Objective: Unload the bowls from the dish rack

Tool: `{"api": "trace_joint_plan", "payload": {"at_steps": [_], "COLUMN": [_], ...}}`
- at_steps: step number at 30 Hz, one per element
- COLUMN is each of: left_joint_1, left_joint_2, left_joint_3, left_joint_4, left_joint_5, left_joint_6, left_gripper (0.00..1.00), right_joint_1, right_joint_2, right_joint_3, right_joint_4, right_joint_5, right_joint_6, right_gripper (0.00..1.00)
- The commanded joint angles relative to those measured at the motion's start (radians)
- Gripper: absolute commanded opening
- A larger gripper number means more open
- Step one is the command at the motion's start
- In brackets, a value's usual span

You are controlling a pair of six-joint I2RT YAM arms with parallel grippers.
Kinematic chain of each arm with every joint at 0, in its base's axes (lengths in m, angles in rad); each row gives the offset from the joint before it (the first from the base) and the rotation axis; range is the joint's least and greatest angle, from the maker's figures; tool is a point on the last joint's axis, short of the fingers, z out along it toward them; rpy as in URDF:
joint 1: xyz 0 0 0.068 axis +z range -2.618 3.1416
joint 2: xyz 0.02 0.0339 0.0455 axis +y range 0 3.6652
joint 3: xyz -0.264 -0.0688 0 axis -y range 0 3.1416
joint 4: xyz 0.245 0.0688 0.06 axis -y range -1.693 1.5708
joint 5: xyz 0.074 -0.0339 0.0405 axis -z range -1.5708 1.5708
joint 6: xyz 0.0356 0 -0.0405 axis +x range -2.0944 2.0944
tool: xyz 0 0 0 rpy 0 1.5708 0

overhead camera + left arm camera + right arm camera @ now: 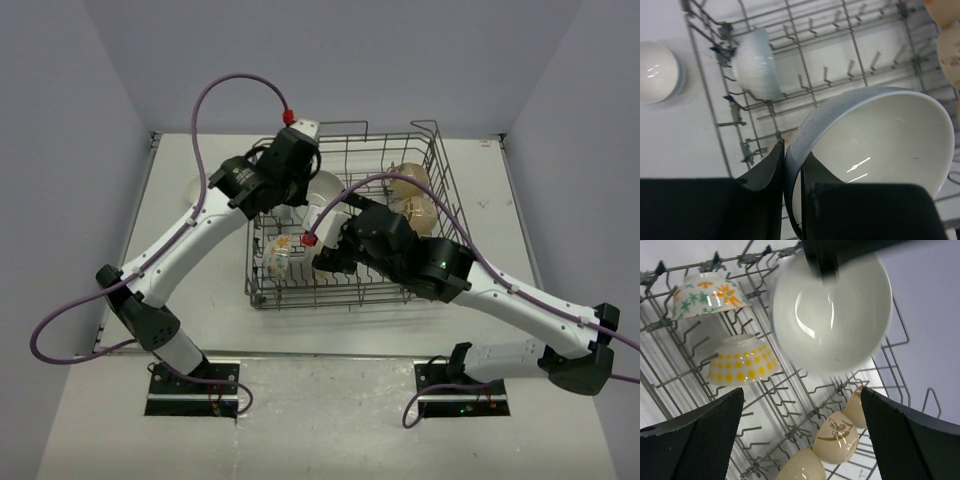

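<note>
The left gripper swings past the rack (345, 302) next, then lowers and releases inside the empty white bowl, which sits below it and to its left in the top view.
The dark wire dish rack (345, 302) stands mid-table. My left gripper (790, 151) is shut on the rim of a plain white bowl (875, 135), one finger inside and one outside, and holds it tilted over the rack's left part (326, 190). In the right wrist view that bowl (832, 315) hangs blurred above the tines. My right gripper (800, 430) is open and empty over the rack's floor (330, 258). In the rack stand a floral bowl (707, 296), a yellow-dotted bowl (740, 365), beige bowls (837, 437) and another white bowl (757, 70).
One white bowl (657, 72) sits upright on the table left of the rack, also seen beside the left arm (197, 187). Both arms cross over the rack. The rack's tines (790, 405) and raised handle loops (425, 128) stick up around the grippers.
</note>
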Motion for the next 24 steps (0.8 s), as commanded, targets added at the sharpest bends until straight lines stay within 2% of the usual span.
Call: {"api": "trace_joint_plan", "payload": {"at_steps": [1,3,4,6,7,9,12,17,24], "left_joint_1": [0.236,0.368,0.498,0.616,0.716,0.842,0.944,0.974,0.986], "left_joint_2": [-0.131,-0.172,-0.174,-0.151,-0.134,-0.063,0.050,0.201,0.298], "left_joint_3": [-0.003,-0.034,-0.061,-0.106,-0.116,-0.138,-0.130,-0.129,-0.158], "left_joint_4": [0.093,0.150,0.167,0.222,0.239,0.278,0.310,0.383,0.442], "left_joint_5": [-0.025,0.024,0.073,0.150,0.208,0.265,0.415,0.458,0.460], "left_joint_6": [-0.035,-0.028,-0.028,-0.028,-0.030,-0.048,-0.082,-0.110,-0.097], "left_gripper": [0.00,0.00,0.00,0.00,0.00,0.00,0.00,0.00,0.00], "right_joint_1": [-0.034,-0.054,-0.075,-0.094,-0.103,-0.106,-0.111,-0.111,-0.111], "right_joint_2": [-0.083,-0.141,-0.160,-0.197,-0.227,-0.255,-0.318,-0.355,-0.366], "right_joint_3": [-0.011,-0.031,-0.040,-0.070,-0.078,-0.092,-0.107,-0.133,-0.152], "right_joint_4": [0.096,0.105,0.110,0.130,0.134,0.136,0.147,0.165,0.173], "right_joint_5": [0.079,0.068,0.065,0.060,0.057,0.048,-0.010,-0.087,-0.136], "right_joint_6": [0.081,0.144,0.166,0.228,0.248,0.306,0.359,0.373,0.370], "right_gripper": [0.99,0.99,0.99,0.99,0.99,0.99,0.99,0.99,0.99]}}
